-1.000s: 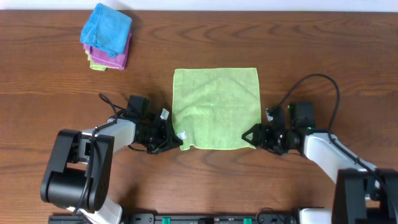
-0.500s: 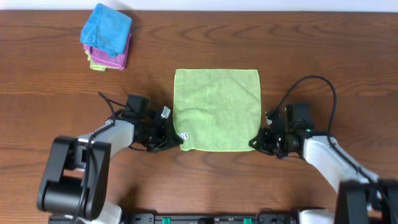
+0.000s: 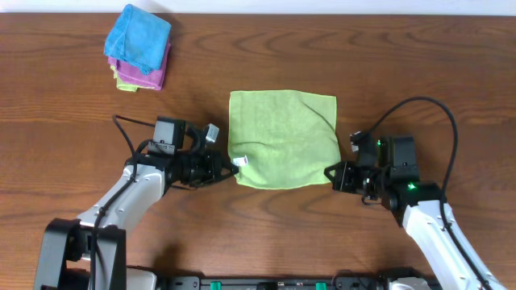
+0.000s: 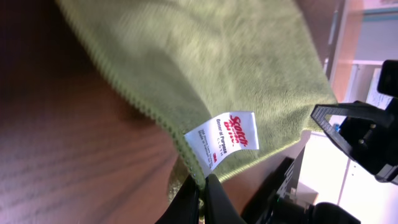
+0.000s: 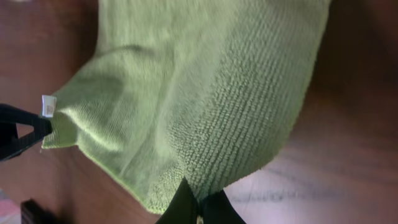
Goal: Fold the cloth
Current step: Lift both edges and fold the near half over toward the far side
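The cloth's held corner goes outward over the cloth in my right gripper next, down near the cloth's far edge (image 3: 327,97) for release. That edge lies flat outward of it.
The light green cloth (image 3: 282,138) lies in the middle of the table, its near edge lifted off the wood. My left gripper (image 3: 232,166) is shut on the cloth's near left corner, beside the white tag (image 3: 241,161). In the left wrist view the tag (image 4: 225,140) hangs just above my pinched fingers (image 4: 202,193). My right gripper (image 3: 332,174) is shut on the near right corner. In the right wrist view the cloth (image 5: 205,93) rises from my closed fingers (image 5: 199,205), and the left gripper's fingers show at the far left.
A stack of folded cloths, bright blue (image 3: 139,38) over purple (image 3: 155,76), sits at the far left corner of the wooden table (image 3: 72,137). Cables loop over both arms.
Both grippers have lifted the cloth's near corners almost straight up. The near edge has risen and the cloth's visible area has shrunk.
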`<state>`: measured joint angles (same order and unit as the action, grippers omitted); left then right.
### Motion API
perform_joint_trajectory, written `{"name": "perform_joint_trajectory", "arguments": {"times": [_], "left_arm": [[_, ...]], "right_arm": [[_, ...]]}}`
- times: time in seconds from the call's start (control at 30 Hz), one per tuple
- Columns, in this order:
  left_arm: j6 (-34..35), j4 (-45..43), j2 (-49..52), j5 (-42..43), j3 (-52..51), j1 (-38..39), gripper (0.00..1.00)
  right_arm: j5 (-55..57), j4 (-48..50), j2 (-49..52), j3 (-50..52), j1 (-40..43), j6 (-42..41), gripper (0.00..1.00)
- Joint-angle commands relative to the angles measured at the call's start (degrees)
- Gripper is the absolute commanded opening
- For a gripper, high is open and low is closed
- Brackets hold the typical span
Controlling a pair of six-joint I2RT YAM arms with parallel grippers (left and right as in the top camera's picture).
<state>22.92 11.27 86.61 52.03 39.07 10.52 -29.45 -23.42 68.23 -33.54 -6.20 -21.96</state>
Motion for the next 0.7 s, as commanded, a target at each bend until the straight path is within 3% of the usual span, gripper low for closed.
{"name": "perform_joint_trajectory", "arguments": {"times": [0.0,0.33,0.67], "left_arm": [[4.8,-2.8,-0.5,-1.5,-0.1,0.0,0.06],[11.9,-12.1,-0.5,-8.5,2.3,0.0,0.06],[15.5,-20.5,0.7,-15.5,3.7,0.0,0.06]], "right_arm": [[2.5,2.1,-0.3,0.3,-0.6,-1.9,0.01],[8.5,11.3,1.4,-0.2,-0.6,-3.8,0.01],[11.3,16.1,12.0,-7.4,-0.6,-3.2,0.01]]}}
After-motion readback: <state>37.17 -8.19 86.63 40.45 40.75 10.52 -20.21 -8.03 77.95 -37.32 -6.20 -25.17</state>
